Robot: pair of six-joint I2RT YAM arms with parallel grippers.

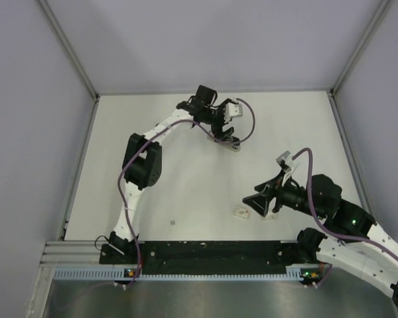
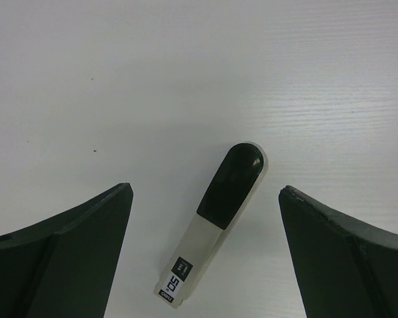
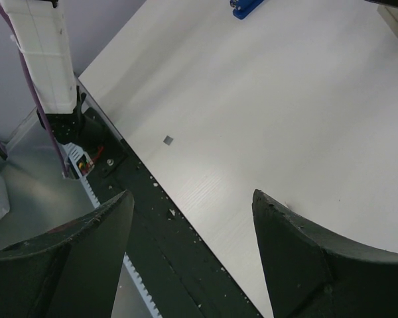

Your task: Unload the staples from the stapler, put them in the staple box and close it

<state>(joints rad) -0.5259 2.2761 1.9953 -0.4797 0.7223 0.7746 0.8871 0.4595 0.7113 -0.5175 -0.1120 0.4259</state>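
Note:
My left gripper should next go down over the stapler's black top pad (image 1: 234, 140) (image 2: 228, 191) and close on the pad's sides. The pad is below, between my open fingers.
The stapler (image 2: 215, 225) is a slim beige body with a black top pad. It lies flat on the white table, between my left fingers and apart from both. My left gripper (image 2: 204, 187) is open and hovers over it at the far middle of the table (image 1: 227, 136). In the top view only the stapler's end (image 1: 235, 148) shows, under the gripper. My right gripper (image 1: 250, 202) is open and empty, high over the table's near right. In its wrist view (image 3: 192, 193) nothing lies between the fingers. No staples show.
A small white piece (image 1: 241, 212) lies just left of the right gripper. A tiny grey square (image 1: 173, 223) sits near the front edge, also seen in the right wrist view (image 3: 168, 140). A small blue object (image 3: 247, 6) lies farther off. A black rail (image 1: 205, 252) runs along the front.

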